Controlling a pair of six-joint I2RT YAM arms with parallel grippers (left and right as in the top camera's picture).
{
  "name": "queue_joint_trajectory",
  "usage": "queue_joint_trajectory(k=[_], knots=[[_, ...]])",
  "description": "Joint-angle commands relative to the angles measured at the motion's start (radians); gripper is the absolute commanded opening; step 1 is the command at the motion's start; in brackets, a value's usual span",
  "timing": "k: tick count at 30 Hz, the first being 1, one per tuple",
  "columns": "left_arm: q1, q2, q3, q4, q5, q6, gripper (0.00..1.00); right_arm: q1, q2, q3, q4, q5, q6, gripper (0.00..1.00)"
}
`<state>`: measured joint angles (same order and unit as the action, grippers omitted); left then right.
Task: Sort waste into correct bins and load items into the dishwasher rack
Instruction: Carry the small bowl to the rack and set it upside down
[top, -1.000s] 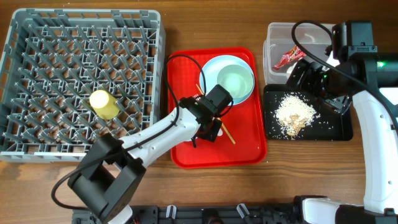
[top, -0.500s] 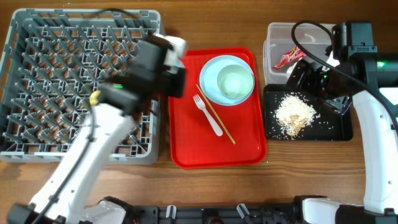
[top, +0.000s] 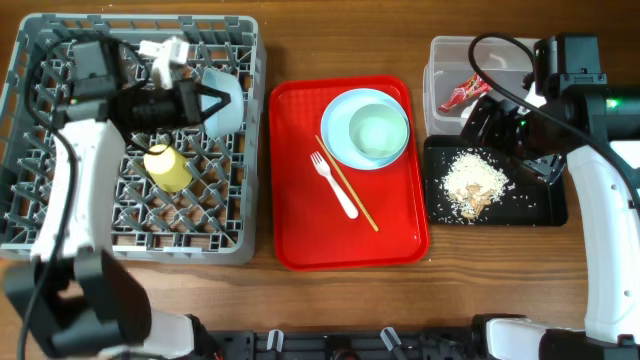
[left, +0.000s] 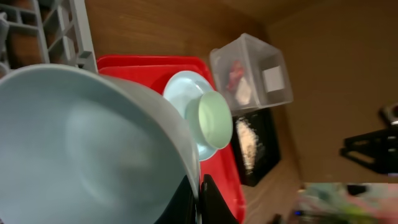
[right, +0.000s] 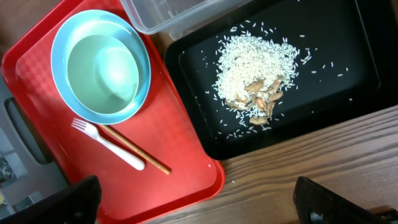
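I will lower my left gripper next and move it to the left in the overhead view, until the bowl stands among the rack's free wires that show beside the yellow cup.
My left gripper (top: 200, 103) is shut on the rim of a pale blue-green bowl (top: 224, 100) and holds it tilted over the far right part of the grey dishwasher rack (top: 60, 215). In the left wrist view the bowl (left: 93, 143) fills the left half of the frame, its rim pinched between the fingers (left: 200, 200). A yellow cup (top: 167, 167) lies in the rack. The blue plate (top: 340, 112) carries the second bowl (top: 377, 133) beside the white fork (top: 336, 186) and chopsticks (top: 350, 190). My right gripper (right: 205, 208) is open and empty, above the black tray (top: 545, 205) of food scraps (top: 474, 183).
The red serving tray (top: 300, 230) lies between the rack and the bins. The clear tub (top: 445, 55) at the far right holds the red wrapper (top: 461, 93) and a white paper wad (left: 273, 78). Bare wooden table shows in front.
My left arm has lifted a bowl off the red tray and swung it left over the rack. The right arm has not moved.
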<state>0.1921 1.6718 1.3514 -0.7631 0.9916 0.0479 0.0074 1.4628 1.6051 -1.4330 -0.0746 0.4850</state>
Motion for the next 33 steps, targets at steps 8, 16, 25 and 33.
queue_joint_trajectory(k=[8, 16, 25, 33], knots=[[0.153, 0.218, 0.003, 0.006, 0.254, 0.026, 0.04, -0.002, -0.006, 0.003, -0.001, -0.003, -0.027, 1.0], [0.25, 0.23, 0.003, -0.035, 0.237, 0.027, 0.27, -0.002, -0.006, 0.003, -0.002, -0.003, -0.038, 1.0], [0.36, 0.228, 0.003, -0.082, 0.22, 0.021, 0.99, -0.002, -0.006, 0.003, -0.009, -0.003, -0.04, 1.0], [0.438, 0.171, 0.003, -0.066, 0.219, -0.011, 1.0, -0.002, -0.006, 0.003, -0.01, -0.003, -0.04, 1.0]])
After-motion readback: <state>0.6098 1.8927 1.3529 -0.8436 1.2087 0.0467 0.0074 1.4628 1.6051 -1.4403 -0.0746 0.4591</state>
